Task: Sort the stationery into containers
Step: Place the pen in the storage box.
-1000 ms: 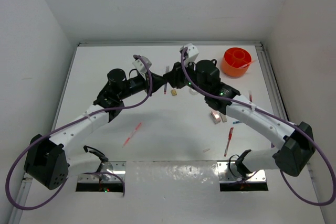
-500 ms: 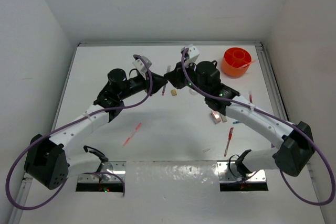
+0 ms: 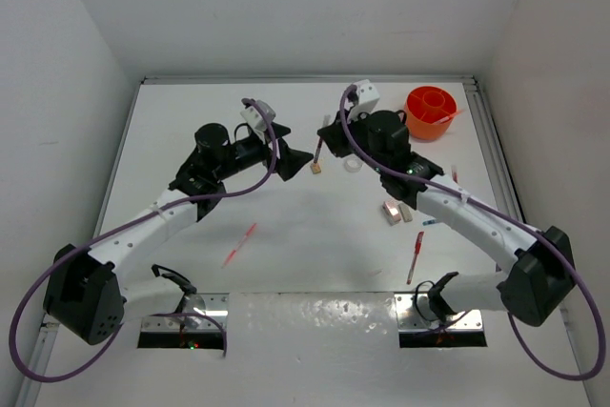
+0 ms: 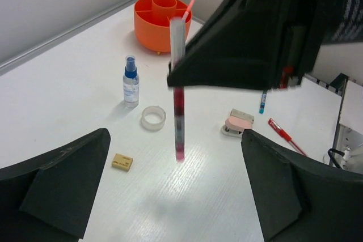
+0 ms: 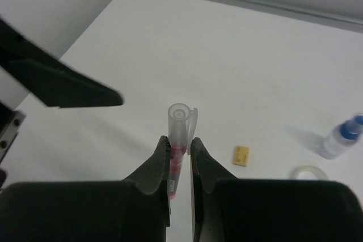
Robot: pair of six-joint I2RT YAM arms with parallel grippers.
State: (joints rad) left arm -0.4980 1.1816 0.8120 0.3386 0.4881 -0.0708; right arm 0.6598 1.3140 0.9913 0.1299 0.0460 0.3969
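The pink pen swings across in my right gripper and goes down into the orange tub [image 3: 431, 111] for release next, since the tub stands to the gripper's right in the top view.
A pink pen [image 5: 178, 134] with a clear cap stands upright between the fingers of my right gripper [image 5: 180, 148], which is shut on it. In the left wrist view the pen [image 4: 178, 94] hangs above the table, its lower end free. My left gripper [image 4: 176, 196] is open wide just left of it, holding nothing. From above, the right gripper [image 3: 327, 137] and the left gripper [image 3: 297, 157] sit close together at the table's middle back. The orange tub [image 3: 431, 111] stands at the back right, a thin pen leaning in it.
Below the grippers lie a tan eraser [image 4: 122, 162], a clear tape ring [image 4: 153, 118] and a blue-capped bottle [image 4: 131, 81]. A pink and white item [image 3: 392, 212], a small blue pen [image 4: 263, 101] and a red pen [image 3: 416, 256] lie right of centre. Another red pen [image 3: 239, 244] lies front left.
My left gripper has opened and let go of the pink pen. The right gripper closed on it and has drawn back to the right with it.
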